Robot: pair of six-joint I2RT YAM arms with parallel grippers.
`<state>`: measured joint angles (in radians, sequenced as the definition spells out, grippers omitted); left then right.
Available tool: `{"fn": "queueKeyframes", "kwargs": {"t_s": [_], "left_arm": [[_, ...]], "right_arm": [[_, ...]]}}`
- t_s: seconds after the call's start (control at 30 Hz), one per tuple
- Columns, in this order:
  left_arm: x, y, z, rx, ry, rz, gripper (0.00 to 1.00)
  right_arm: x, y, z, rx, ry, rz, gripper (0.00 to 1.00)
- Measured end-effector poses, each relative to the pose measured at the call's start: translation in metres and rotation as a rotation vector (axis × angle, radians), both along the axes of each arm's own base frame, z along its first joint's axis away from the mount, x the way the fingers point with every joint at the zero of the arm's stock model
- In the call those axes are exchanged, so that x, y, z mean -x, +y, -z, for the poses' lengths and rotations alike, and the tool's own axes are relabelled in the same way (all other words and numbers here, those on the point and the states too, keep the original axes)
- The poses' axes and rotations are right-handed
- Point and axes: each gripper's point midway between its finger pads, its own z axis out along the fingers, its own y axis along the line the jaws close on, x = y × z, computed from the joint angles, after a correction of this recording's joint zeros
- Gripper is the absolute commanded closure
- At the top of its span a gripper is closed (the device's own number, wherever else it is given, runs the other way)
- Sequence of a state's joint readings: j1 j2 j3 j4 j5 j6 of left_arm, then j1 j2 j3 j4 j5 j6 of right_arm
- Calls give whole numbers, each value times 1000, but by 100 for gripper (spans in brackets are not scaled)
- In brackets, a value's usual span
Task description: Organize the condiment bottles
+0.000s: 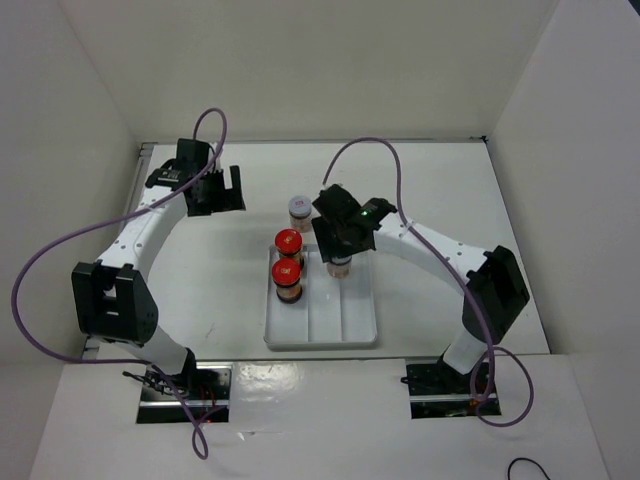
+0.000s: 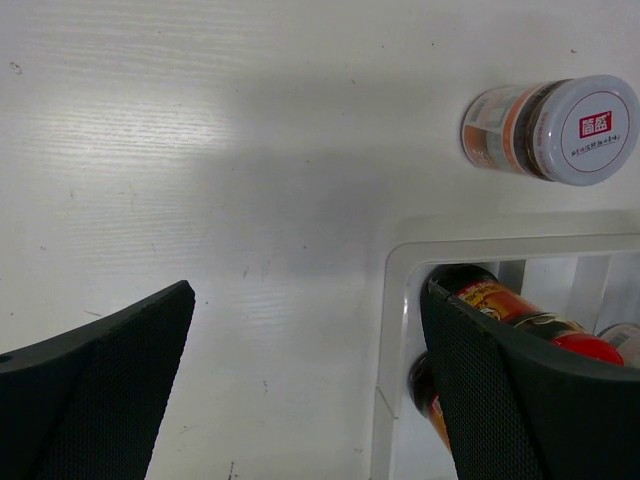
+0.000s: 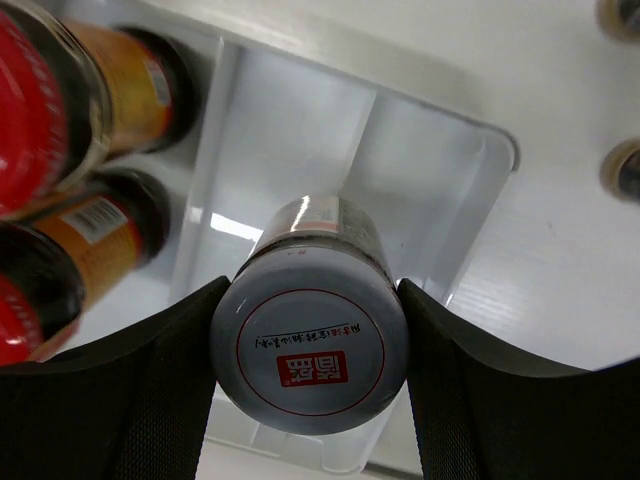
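Note:
I will move my right gripper down, back and to the left in the top view next, toward the open bottom of the middle compartment, because its bottle hangs over a divider of the tray.
Two red-lidded condiment bottles [image 1: 287, 242] [image 1: 286, 273] stand in the left compartment of the white divided tray [image 1: 358, 318]. My right gripper [image 1: 343, 238] is shut on a white-lidded bottle [image 3: 310, 350], held upright over the far end of the middle compartment; I cannot tell whether its base touches the tray [image 3: 440, 180]. A second white-lidded bottle [image 1: 300, 208] stands on the table just behind the tray and also shows in the left wrist view [image 2: 555, 130]. My left gripper [image 1: 216, 190] hangs open and empty to the left of the tray [image 2: 400, 300].
Two small dark round things [image 3: 626, 170] [image 3: 622, 14] lie on the table at the right edge of the right wrist view, cut off. White walls enclose the table. Purple cables loop from both arms.

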<state>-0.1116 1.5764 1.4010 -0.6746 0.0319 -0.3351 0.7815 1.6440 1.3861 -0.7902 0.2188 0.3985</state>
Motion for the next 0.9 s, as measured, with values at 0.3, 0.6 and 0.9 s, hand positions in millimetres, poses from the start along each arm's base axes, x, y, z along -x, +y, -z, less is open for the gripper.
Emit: {"fn": "queueKeyframes", "kwargs": {"t_s": [0.3,0.6,0.9], "left_arm": [[3,0,7,-2,16,0,0],[6,1,12,-3,30,0,0],[6,1,12,-3,30,0,0]], "right_arm": [[36,0,10,-29,45,-2,100],[45,19,13,-101,35,-28,100],[49,28,22,-109,30,-44,100]]}}
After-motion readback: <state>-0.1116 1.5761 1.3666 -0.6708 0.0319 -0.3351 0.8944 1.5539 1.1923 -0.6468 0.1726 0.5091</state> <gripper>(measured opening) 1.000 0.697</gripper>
